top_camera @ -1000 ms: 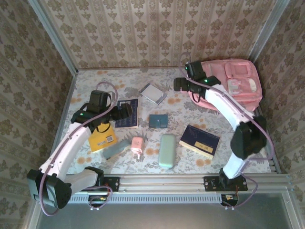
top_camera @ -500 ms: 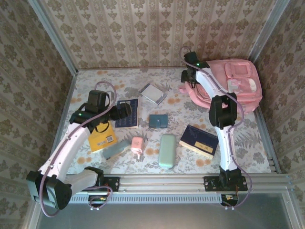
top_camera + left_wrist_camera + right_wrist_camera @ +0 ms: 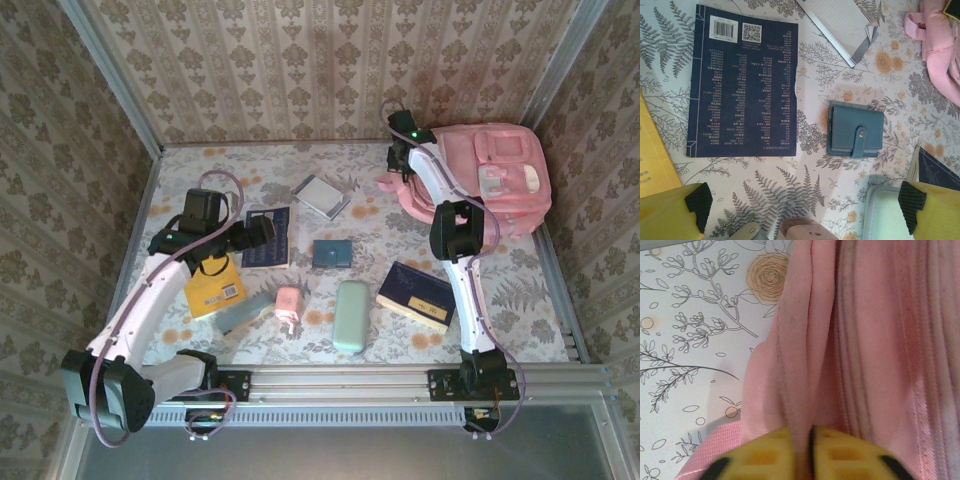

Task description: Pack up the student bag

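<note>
The right gripper pulls the pink fold back over the cloth between wallet and navy book (image 3: pixel 382 254) next and lets go, since that cloth lies back from the gripper.
The student bag (image 3: pixel 495 175), a large pink backpack with pale front patches, lies at the table's far right corner. My right gripper (image 3: pixel 400 165) is at its left edge. In the right wrist view the yellow fingers (image 3: pixel 775 450) of the right gripper (image 3: pixel 810 432) are shut on a fold of the bag's pink fabric (image 3: pixel 875 340). My left gripper (image 3: pixel 262 232) hovers over the left middle of the table, open wide and holding nothing (image 3: pixel 805 200). A dark blue book (image 3: pixel 742 85) lies just beyond it, back cover up. The bag's edge (image 3: pixel 940 55) shows at the upper right there.
On the floral cloth lie a grey notebook (image 3: pixel 320 195), a teal wallet (image 3: pixel 332 252), a navy book with a cream label (image 3: pixel 420 296), a mint case (image 3: pixel 350 316), a small pink item (image 3: pixel 289 303) and a yellow book (image 3: pixel 215 288). Walls enclose three sides.
The right gripper has closed on the bag's fabric at its left edge, and the right arm's elbow has swung in from the right. The left arm has stayed put.
</note>
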`<action>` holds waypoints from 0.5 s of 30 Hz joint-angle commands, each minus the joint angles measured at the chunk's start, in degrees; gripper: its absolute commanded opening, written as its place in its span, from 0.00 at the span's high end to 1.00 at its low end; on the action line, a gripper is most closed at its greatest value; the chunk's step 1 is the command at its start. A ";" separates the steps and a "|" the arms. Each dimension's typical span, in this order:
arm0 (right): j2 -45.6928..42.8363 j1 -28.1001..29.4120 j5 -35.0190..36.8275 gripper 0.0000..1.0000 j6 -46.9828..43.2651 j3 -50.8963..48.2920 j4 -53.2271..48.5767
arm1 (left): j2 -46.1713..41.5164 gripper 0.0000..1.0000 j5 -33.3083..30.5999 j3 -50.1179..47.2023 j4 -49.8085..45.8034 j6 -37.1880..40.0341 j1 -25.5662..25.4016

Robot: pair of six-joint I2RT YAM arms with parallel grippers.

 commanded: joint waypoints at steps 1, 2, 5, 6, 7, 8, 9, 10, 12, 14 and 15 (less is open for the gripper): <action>-0.37 0.16 0.40 1.00 -2.91 1.13 -3.50 | 0.13 0.00 2.82 -0.70 1.65 -0.79 0.49; -1.34 0.65 0.03 1.00 -3.85 0.66 -3.22 | 0.07 0.00 3.09 -0.78 1.64 -0.83 0.49; -5.76 2.71 -1.72 1.00 -6.75 -1.39 -1.97 | -0.38 0.00 3.14 -1.12 1.92 -0.94 0.46; -7.40 3.54 -2.96 1.00 -7.77 -2.05 -1.45 | -0.56 0.00 3.10 -1.24 1.91 -0.96 0.49; -8.82 4.26 -4.46 1.00 -9.00 -2.17 -1.12 | -0.82 0.00 3.05 -1.33 1.93 -1.05 0.49; -10.09 5.16 -5.10 1.00 -10.04 -2.07 -1.25 | -1.05 0.00 2.97 -1.44 2.00 -1.06 0.49; -11.73 6.20 -5.41 1.00 -11.40 -2.28 -1.05 | -1.26 0.00 2.80 -1.53 1.97 -1.14 0.47; -13.41 7.31 -6.15 1.00 -13.00 -2.86 -0.52 | -1.53 0.00 2.79 -1.67 1.94 -1.28 0.49; -16.46 9.12 -7.19 1.00 -15.51 -3.74 0.32 | -1.71 0.00 3.44 -1.83 2.15 -2.27 0.64; -19.89 10.76 -7.20 1.00 -18.08 -5.89 1.91 | -1.54 0.00 6.02 -1.54 2.52 -3.30 1.09; -21.54 11.50 -7.92 1.00 -19.16 -7.03 2.76 | -1.54 0.00 7.09 -1.26 2.48 -3.64 1.11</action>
